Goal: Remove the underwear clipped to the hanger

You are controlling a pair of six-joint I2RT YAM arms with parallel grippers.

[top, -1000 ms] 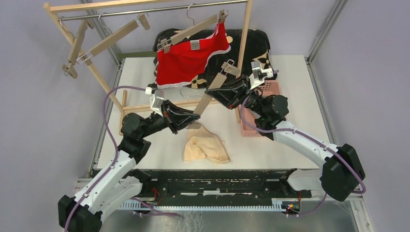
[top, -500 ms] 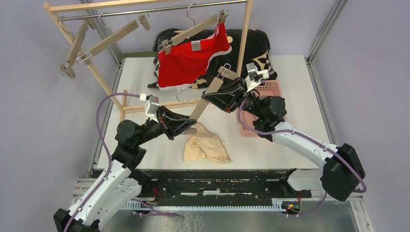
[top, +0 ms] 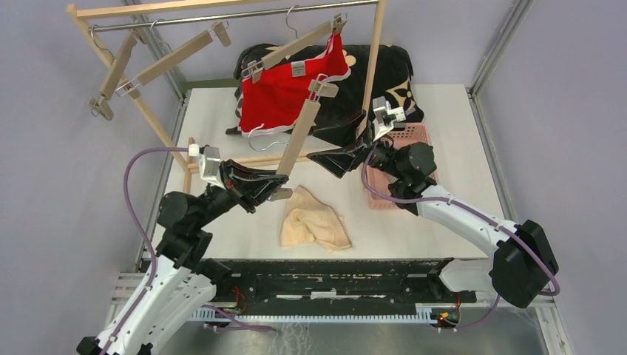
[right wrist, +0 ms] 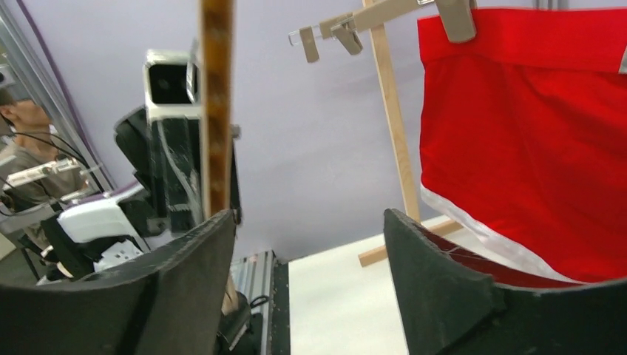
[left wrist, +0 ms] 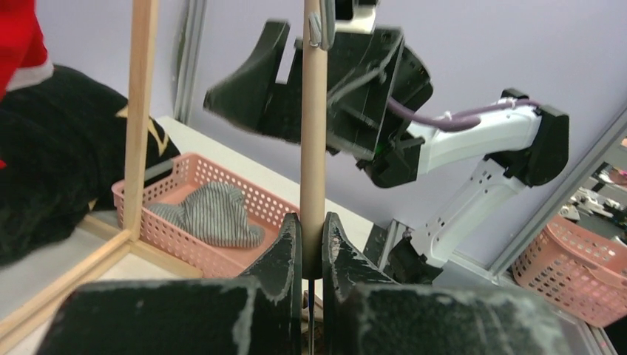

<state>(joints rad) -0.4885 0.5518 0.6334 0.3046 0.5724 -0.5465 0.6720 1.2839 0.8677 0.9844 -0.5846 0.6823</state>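
The folds of the beige underwear (top: pixel 315 228) come next for my right gripper, which needs to lower and draw back, then tilt down onto them.
My left gripper (top: pixel 278 186) (left wrist: pixel 312 231) is shut on the lower end of a bare wooden hanger (top: pixel 299 133) (left wrist: pixel 313 133), which slants up toward the rack. My right gripper (top: pixel 322 157) (right wrist: pixel 307 218) stands open just right of that hanger (right wrist: pixel 216 103), with nothing between its fingers. Red underwear (top: pixel 285 100) (right wrist: pixel 532 133) hangs clipped to another hanger (top: pixel 296 46) on the rail. Beige underwear (top: pixel 315 228) lies crumpled on the table. Striped underwear (left wrist: pixel 214 214) rests in the pink basket (left wrist: pixel 159 229) (top: pixel 415 136).
A wooden rack with a metal rail (top: pixel 185 21) stands at the back, with two empty clip hangers (top: pixel 159 66) at its left end. A black cushion (top: pixel 388 70) lies behind the rack. A second pink basket (left wrist: pixel 569 266) shows off the table.
My right gripper has opened and let go of the bare hanger. The left arm has drawn back a little to the left, and the hanger's upper end has swung left toward the red underwear.
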